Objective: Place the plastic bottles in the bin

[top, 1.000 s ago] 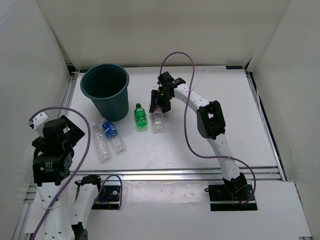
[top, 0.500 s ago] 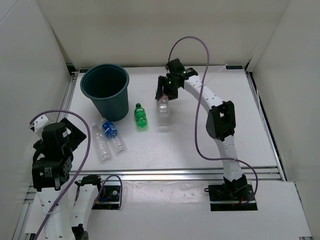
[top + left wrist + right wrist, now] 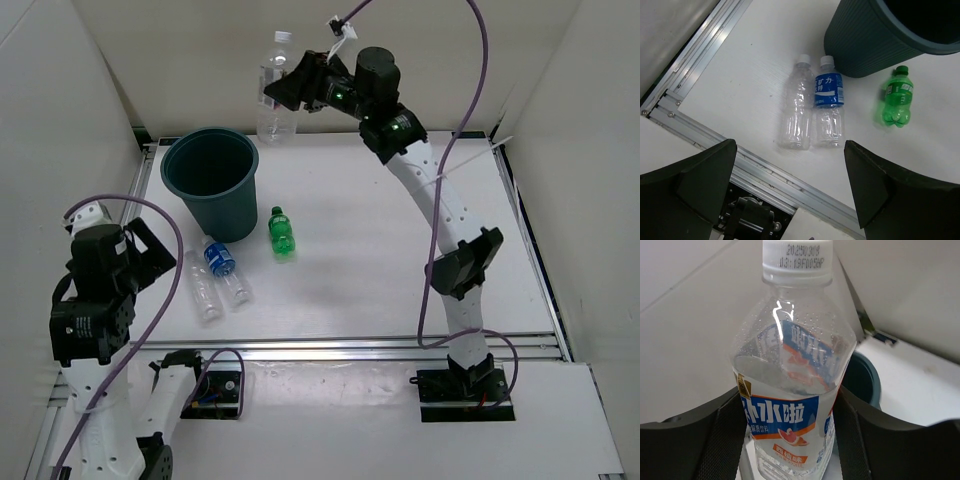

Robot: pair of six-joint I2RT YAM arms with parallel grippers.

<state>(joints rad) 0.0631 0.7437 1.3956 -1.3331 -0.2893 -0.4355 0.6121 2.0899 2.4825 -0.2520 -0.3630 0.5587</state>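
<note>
The robot's right gripper holds the clear bottle beside the bin's rim, so it should go to the left in the top view, over the bin's opening (image 3: pixel 209 164), to release it.
My right gripper (image 3: pixel 285 92) is shut on the clear bottle with the blue-and-orange label (image 3: pixel 275 88), holding it high in the air, upright, just right of and above the dark green bin (image 3: pixel 211 180). In the right wrist view the bottle (image 3: pixel 795 385) sits between both pads, with the bin's rim (image 3: pixel 867 377) behind it. On the table lie the green bottle (image 3: pixel 282 233), the blue-label bottle (image 3: pixel 222 265) and the plain clear bottle (image 3: pixel 202 287). My left gripper (image 3: pixel 790 200) is open and empty, above the near left edge, looking down on these bottles (image 3: pixel 829 107).
White walls enclose the table on three sides. An aluminium rail (image 3: pixel 380 347) runs along the near edge. The right arm's purple cable (image 3: pixel 480 60) loops high over the table's back.
My right gripper has lifted the clear bottle with the blue-and-orange label off the table and carried it up and left, from beside the green bottle to just right of and above the bin. The left arm shifted slightly.
</note>
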